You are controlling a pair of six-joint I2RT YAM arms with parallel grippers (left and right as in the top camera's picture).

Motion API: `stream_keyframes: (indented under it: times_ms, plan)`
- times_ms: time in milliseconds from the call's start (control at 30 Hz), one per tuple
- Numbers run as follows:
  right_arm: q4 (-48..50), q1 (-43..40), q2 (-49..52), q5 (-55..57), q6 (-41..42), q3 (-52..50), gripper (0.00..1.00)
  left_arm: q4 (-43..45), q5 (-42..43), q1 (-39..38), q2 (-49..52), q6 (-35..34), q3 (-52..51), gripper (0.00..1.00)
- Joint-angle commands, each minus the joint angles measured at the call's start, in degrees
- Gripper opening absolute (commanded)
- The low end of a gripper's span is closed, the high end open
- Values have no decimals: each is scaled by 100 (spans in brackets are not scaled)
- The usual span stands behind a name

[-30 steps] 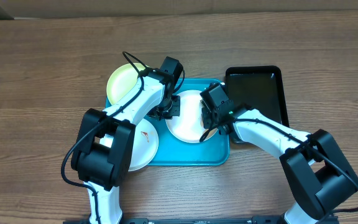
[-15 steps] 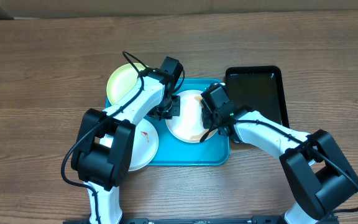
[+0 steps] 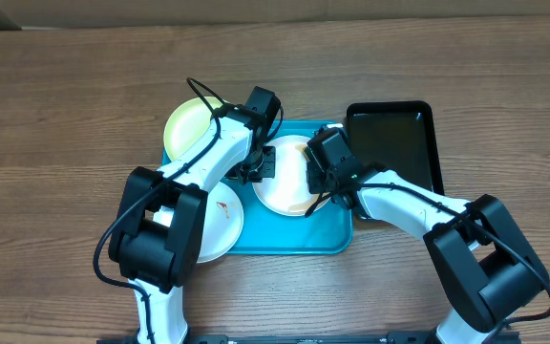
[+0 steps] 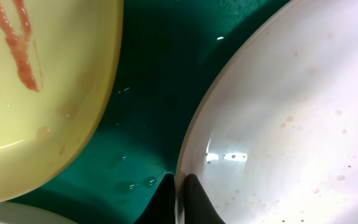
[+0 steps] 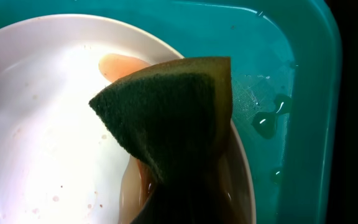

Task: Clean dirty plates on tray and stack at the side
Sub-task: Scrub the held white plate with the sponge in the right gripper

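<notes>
Next, the right gripper moves up, over the tray's edge and down into the black basin (image 3: 395, 153) to release the sponge, since the basin's bottom lies clear.
The turquoise tray (image 3: 265, 241) holds a white plate (image 3: 283, 186) at its middle. My left gripper (image 4: 179, 194) is shut on that plate's left rim (image 4: 188, 149), one finger on each side. My right gripper (image 3: 317, 183) is shut on a dark green sponge (image 5: 174, 118), which presses on the plate's right side (image 5: 48, 124), where brownish water pools; the sponge hides the fingers. A pale yellow-green plate (image 3: 187, 122), marked with a red smear (image 4: 20, 53), overlaps the tray's far left corner. Another white plate (image 3: 220, 216) with a reddish smear lies at the near left.
A black rectangular basin (image 3: 395, 143) lies just right of the tray, close to my right arm. Both arms cross over the tray. Water drops dot the tray floor (image 5: 267, 121). Wooden table (image 3: 65, 115) surrounds everything.
My right gripper has slid the sponge slightly left and toward the far edge across the white plate. The left gripper has kept its hold on the rim.
</notes>
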Motion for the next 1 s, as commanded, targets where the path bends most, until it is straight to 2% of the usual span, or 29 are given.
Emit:
stream_keyframes:
  times_ms: [0, 500, 633, 833, 967]
  plan:
    - [7, -15, 210, -400, 13, -83, 4, -9, 0, -39, 94, -17, -22, 4]
    - [-208, -168, 208, -2295, -197, 144, 5, -9, 2, -39, 94, -17, -22, 4]
    - [-728, -531, 197, -3484, -505, 654, 5, -9, 0, -39, 94, -17, -22, 4]
    - [-1685, -1484, 197, -6448, -944, 1740, 5, -11, 0, -39, 94, -17, -22, 5]
    - [-2249, -2035, 197, -6782, -949, 2061, 4, -11, 0, -39, 94, -17, -22, 5]
